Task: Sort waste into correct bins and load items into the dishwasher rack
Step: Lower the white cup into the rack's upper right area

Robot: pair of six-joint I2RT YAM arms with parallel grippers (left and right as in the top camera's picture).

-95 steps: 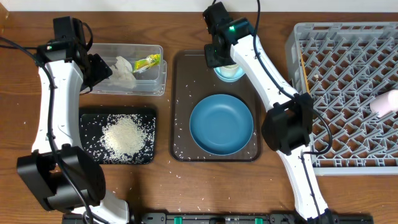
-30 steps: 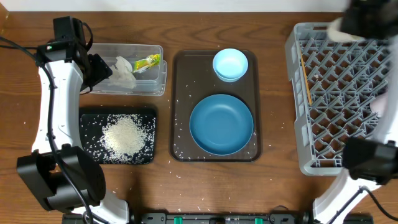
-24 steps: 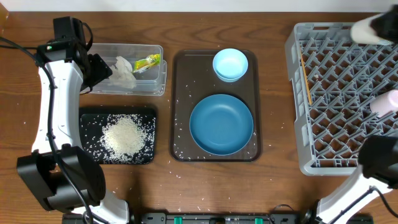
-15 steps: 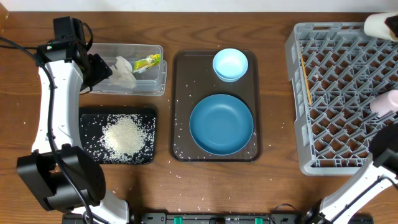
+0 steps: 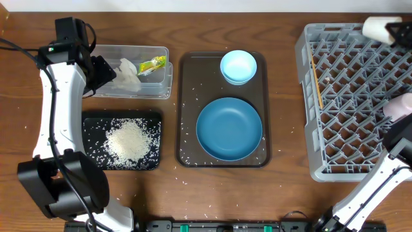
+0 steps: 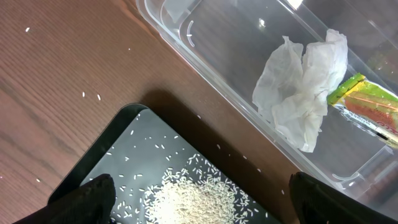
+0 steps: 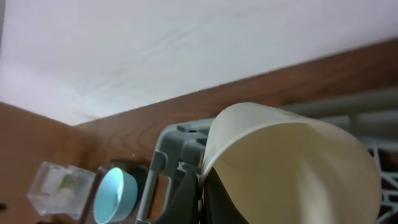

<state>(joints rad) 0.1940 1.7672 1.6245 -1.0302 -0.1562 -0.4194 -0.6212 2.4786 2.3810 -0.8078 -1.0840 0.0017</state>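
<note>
The white cup (image 5: 374, 28) is hanging over the rack's far rim. My right gripper will move back and down next and let go of it on the rack's empty wires beyond the pink cup.
My right gripper (image 5: 388, 31) is shut on the rim of the white cup (image 5: 374, 28) over the grey dishwasher rack's (image 5: 351, 106) far right corner; in the right wrist view the cup (image 7: 292, 162) fills the lower right part of the frame. The pink cup (image 5: 398, 107) lies in the rack at the right edge, wooden chopsticks (image 5: 316, 82) at its left side. The dark blue plate (image 5: 229, 128) and light blue bowl (image 5: 238, 66) sit on the brown tray (image 5: 188, 109). The clear tub (image 5: 106, 87) holds the tissue (image 6: 301, 93) and the wrapper (image 6: 365, 107). Rice (image 6: 196, 199) lies in the black tray (image 5: 94, 122). My left gripper (image 6: 199, 202) is open above it.
Loose rice grains lie scattered on the brown tray and on the wooden table (image 5: 193, 187) in front of it. The table's far edge meets a white wall (image 7: 155, 37).
My right arm carried the white cup from the brown tray across to the rack's far right corner. The light blue bowl is now uncovered. The left arm has not moved.
</note>
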